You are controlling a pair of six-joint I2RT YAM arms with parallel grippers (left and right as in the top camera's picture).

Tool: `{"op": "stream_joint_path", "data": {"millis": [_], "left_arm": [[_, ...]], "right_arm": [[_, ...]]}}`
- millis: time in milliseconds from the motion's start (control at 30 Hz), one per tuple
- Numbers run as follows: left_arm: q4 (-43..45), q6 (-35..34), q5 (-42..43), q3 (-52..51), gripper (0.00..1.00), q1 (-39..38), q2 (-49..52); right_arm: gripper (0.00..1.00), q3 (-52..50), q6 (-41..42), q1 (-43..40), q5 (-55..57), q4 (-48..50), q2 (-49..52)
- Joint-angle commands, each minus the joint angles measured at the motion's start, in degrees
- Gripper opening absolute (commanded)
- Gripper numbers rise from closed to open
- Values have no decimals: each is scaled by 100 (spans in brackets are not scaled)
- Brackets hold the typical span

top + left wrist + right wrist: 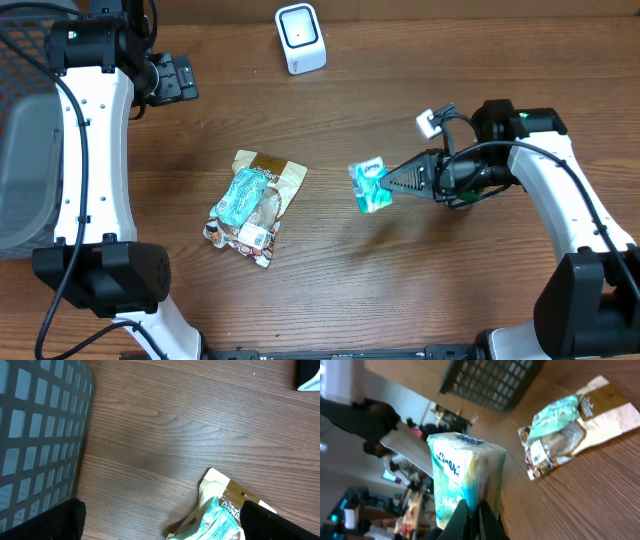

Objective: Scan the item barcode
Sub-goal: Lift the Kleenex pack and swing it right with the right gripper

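Observation:
My right gripper will move outward and down to release the pack [370,187] on the bare wood by the scanner's near end [312,102], because that spot is outward and below my gripper.
My right gripper [392,183] is shut on the edge of a teal Kleenex tissue pack [370,187], held above the table right of centre. The right wrist view shows the pack [462,475] pinched between the closed fingers [465,520]; no barcode is visible on its facing side. The white barcode scanner [300,38] stands at the back centre, well apart from the pack. At the back left, my left gripper [175,78] stands open with nothing in it; its dark fingertips [60,522] frame bare wood.
A pile of snack packets [255,205] lies left of centre, also seen as packets [220,517] and packets [560,435] from the wrists. A dark mesh basket [25,150] sits at the left edge, close to the left arm.

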Motion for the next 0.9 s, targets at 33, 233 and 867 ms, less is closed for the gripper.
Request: {"op": "stream_joint_path", "data": {"millis": [33,233,867], "left_arm": [[7,-57,-11,74,100,-11,-87],[7,-57,-11,74,99,-11,-87],[7,-59,-11,74,100,-11,-87]], "right_arm": [[4,-50,-79,210,490,116,-186],[4,-52,820,348,1231,625,-186],[4,105,5228,835,4448,2704,-186]]}}
